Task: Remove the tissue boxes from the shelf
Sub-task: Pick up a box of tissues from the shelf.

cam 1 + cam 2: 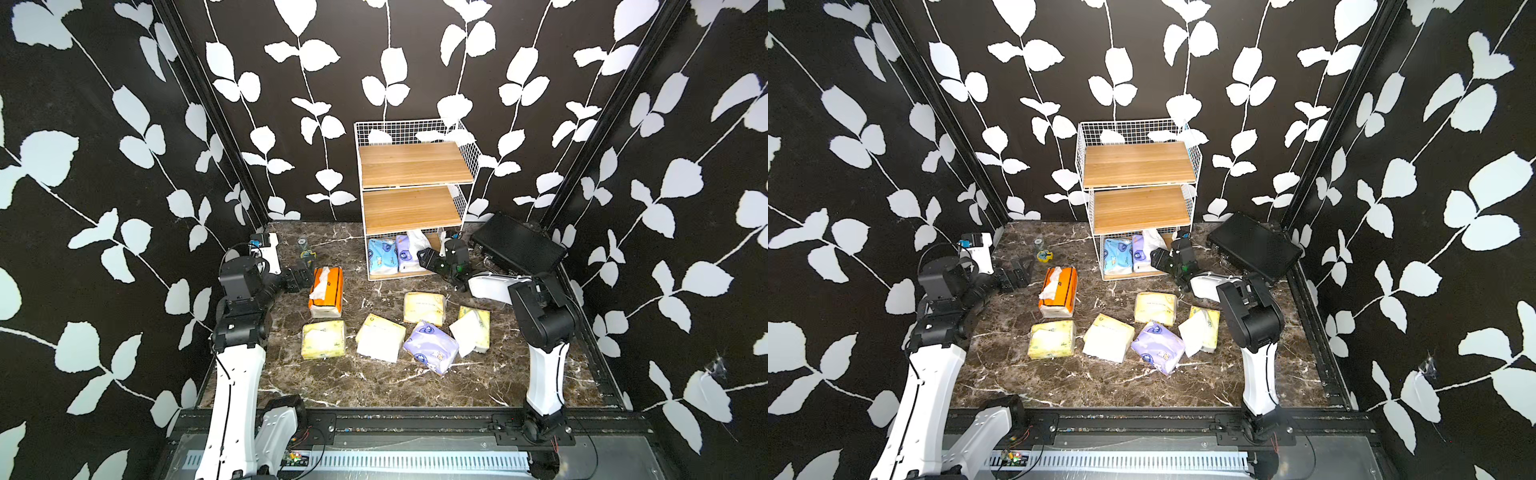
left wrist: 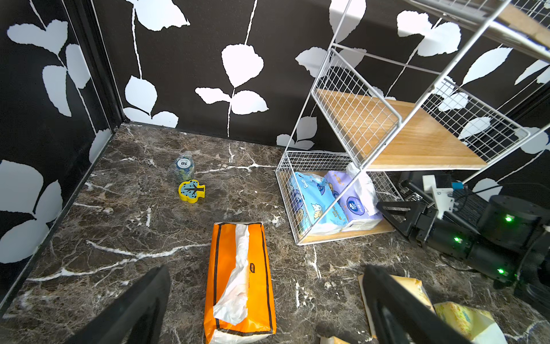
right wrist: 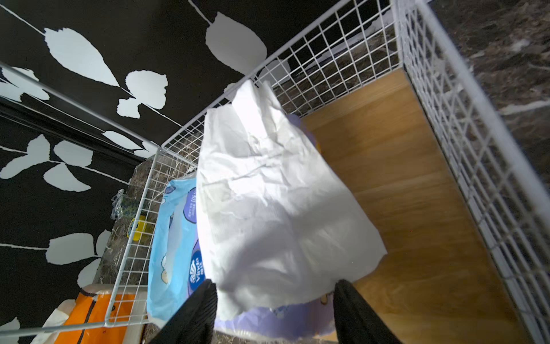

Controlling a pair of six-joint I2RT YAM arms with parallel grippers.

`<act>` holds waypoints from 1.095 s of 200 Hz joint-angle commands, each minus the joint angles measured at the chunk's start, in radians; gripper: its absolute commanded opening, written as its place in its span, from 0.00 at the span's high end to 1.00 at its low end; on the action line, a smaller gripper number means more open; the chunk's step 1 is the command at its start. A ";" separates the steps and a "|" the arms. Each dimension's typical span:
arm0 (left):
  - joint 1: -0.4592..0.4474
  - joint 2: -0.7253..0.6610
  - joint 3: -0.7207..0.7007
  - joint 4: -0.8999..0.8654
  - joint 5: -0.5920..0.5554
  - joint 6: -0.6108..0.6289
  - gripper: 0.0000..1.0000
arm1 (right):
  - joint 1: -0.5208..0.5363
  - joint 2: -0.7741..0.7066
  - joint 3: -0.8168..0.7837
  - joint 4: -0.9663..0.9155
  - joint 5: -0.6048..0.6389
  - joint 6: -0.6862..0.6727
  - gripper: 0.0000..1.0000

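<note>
I should next ease my right gripper onto the white tissue's near edge (image 1: 420,246) (image 3: 280,298) and close, as it hangs just at that gripper's open fingers and already spans their gap.
The shelf (image 1: 411,166) (image 1: 1138,164) stands at the back; its two upper boards are bare. On its bottom tier a light blue pack (image 1: 382,255) (image 3: 169,238) lies beside a lavender pack (image 1: 405,253) (image 3: 268,321) with a white tissue (image 3: 268,193) sticking out. My right gripper (image 1: 424,255) (image 3: 275,286) is at that tier's front, open, its jaws astride the lavender pack's near end. The left gripper (image 1: 297,276) (image 2: 266,272) hangs open and empty beside the orange-and-white box (image 1: 326,291) (image 2: 238,283). On the table lie several pale yellow packs (image 1: 323,340) and a lavender one (image 1: 430,347).
A flat black case (image 1: 517,245) leans in the back right corner behind the right arm. A wrapped stack of chips (image 2: 184,166) and a small yellow-and-blue toy (image 2: 191,191) sit near the back left wall. Black leaf-patterned walls enclose the marble table on three sides.
</note>
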 commanded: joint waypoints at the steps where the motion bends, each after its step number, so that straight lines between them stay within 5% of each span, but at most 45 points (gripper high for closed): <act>1: 0.001 -0.006 -0.008 0.006 0.009 0.015 0.01 | -0.006 0.033 0.043 0.044 -0.002 0.007 0.37; 61: -0.001 0.023 -0.007 -0.008 -0.006 0.034 0.01 | -0.002 0.050 0.032 0.065 -0.039 0.001 0.48; 107: 0.001 0.033 -0.005 -0.015 -0.009 0.040 0.01 | -0.002 -0.027 -0.037 0.032 -0.023 -0.040 0.80; 152: -0.001 0.028 0.000 -0.014 -0.007 0.026 0.01 | -0.001 -0.104 -0.092 -0.030 -0.036 -0.062 1.00; 219: -0.001 -0.033 0.006 -0.068 -0.004 -0.065 0.01 | 0.003 -0.180 -0.201 -0.070 -0.064 -0.087 1.00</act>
